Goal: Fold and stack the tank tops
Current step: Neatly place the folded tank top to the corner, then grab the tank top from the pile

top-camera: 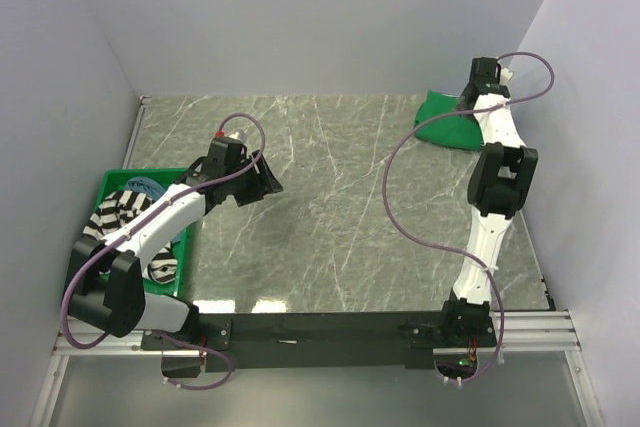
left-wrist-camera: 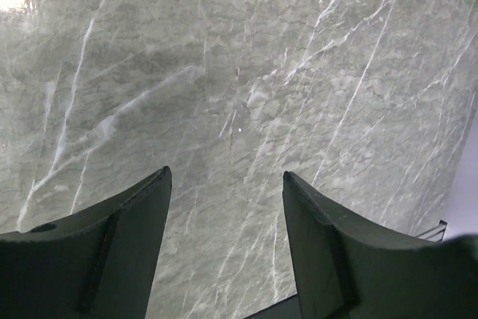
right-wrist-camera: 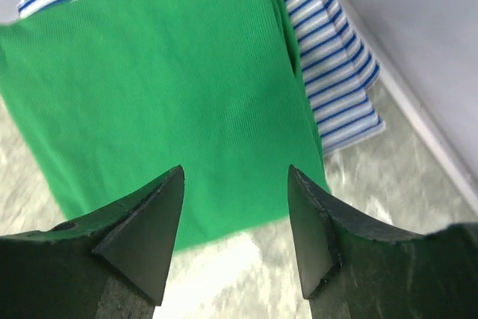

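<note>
The striped top's near end point(top-camera: 159, 265) is below my left gripper, to its left in the top view, so my left gripper should swing over the bin point(top-camera: 112, 185) and down onto it next.
A folded green tank top point(right-wrist-camera: 164, 102) lies on a folded thin blue-white striped tank top point(right-wrist-camera: 336, 72) at the table's far right corner; the green one also shows in the top view point(top-camera: 445, 125). My right gripper point(right-wrist-camera: 235, 173) is open and empty just above the green top's near edge. A bold black-white striped tank top point(top-camera: 125, 219) lies crumpled in the green bin point(top-camera: 112, 185) at the left, with a dusty blue one point(top-camera: 148, 187) under it. My left gripper point(left-wrist-camera: 226, 177) is open and empty above bare table, right of the bin.
White walls close in the marble table point(top-camera: 330, 197) at the back, left and right. My right arm point(top-camera: 495, 197) stretches along the right side. The dark base rail point(top-camera: 320, 329) runs along the near edge.
</note>
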Robot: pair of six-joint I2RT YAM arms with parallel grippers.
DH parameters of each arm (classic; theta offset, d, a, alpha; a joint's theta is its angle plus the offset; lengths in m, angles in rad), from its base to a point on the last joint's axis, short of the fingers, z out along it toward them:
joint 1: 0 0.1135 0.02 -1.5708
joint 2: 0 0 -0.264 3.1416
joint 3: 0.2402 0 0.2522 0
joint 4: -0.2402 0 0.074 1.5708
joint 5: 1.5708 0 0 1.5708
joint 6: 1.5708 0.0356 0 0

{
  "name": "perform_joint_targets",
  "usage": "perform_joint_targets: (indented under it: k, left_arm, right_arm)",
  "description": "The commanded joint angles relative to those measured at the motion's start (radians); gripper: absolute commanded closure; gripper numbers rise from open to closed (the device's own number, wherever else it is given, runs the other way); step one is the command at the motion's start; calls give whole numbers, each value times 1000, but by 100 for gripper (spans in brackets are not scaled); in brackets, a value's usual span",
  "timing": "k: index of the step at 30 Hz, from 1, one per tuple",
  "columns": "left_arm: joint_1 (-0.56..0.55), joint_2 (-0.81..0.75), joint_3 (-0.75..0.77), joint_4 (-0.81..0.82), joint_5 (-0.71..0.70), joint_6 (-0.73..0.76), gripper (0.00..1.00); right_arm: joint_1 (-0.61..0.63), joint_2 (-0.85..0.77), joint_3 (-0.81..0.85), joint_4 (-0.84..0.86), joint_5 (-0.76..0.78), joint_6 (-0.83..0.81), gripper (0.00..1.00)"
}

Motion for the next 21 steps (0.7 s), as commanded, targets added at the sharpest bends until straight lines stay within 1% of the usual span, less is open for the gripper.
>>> perform_joint_targets:
  k: [1, 2, 3, 4, 5, 6, 7, 8, 9, 10, 11, 12, 13, 14, 16, 17, 19, 20, 21]
  left_arm:
    - [5, -32, -5, 31, -22, -9, 33]
    - [7, -36, -2, 24, -33, -21, 33]
    - [13, -48, 0, 20, -42, -31, 33]
    - [18, -55, 1, 9, -78, -41, 33]
    - [22, -63, 9, -17, -97, -61, 33]
    - [34, -77, 18, -43, -129, -77, 33]
    - [41, -88, 29, -75, -202, -93, 35]
    - [47, -98, 52, -112, -261, -133, 35]
    - [64, -120, 63, -193, -313, -161, 35]
    - [77, -134, 73, -236, -408, -185, 35]
    - [97, -160, 86, -274, -448, -242, 36]
    - [152, -172, 87, -342, -479, -267, 36]
    - [188, -184, 86, -373, -500, -288, 36]
    - [278, -200, 84, -403, -511, -325, 36]
    - [372, -215, 73, -494, -525, -359, 35]
    - [468, -230, 48, -520, -543, -388, 34]
    - [565, -246, -12, -546, -533, -390, 31]
    - [643, -262, -37, -546, -533, -394, 31]
    - [675, -270, -61, -545, -533, -396, 30]
  right_arm:
    - [29, -174, -75, -7, -17, 72, 36]
    - [43, -233, -107, -1, -38, 79, 36]
    - [79, -269, -194, 20, -50, 86, 36]
    - [108, -304, -240, 55, -55, 95, 36]
    - [137, -373, -337, 81, -73, 93, 36]
    - [215, -404, -379, 109, -51, 92, 36]
    - [249, -431, -418, 114, -31, 105, 35]
    - [280, -480, -498, 132, -41, 112, 35]
    - [320, -502, -537, 157, -56, 115, 35]
    - [384, -523, -572, 175, -49, 130, 35]
    - [427, -556, -628, 189, -61, 133, 35]
    - [461, -568, -652, 213, -72, 132, 35]
    - [528, -579, -670, 215, -70, 139, 35]
    - [561, -577, -696, 221, -81, 142, 35]
    - [622, -567, -712, 220, -86, 145, 36]
    - [671, -565, -725, 221, -84, 145, 36]
    - [720, -559, -738, 227, -84, 145, 36]
    - [757, -556, -742, 226, -86, 145, 36]
    - [771, -554, -742, 227, -89, 144, 36]
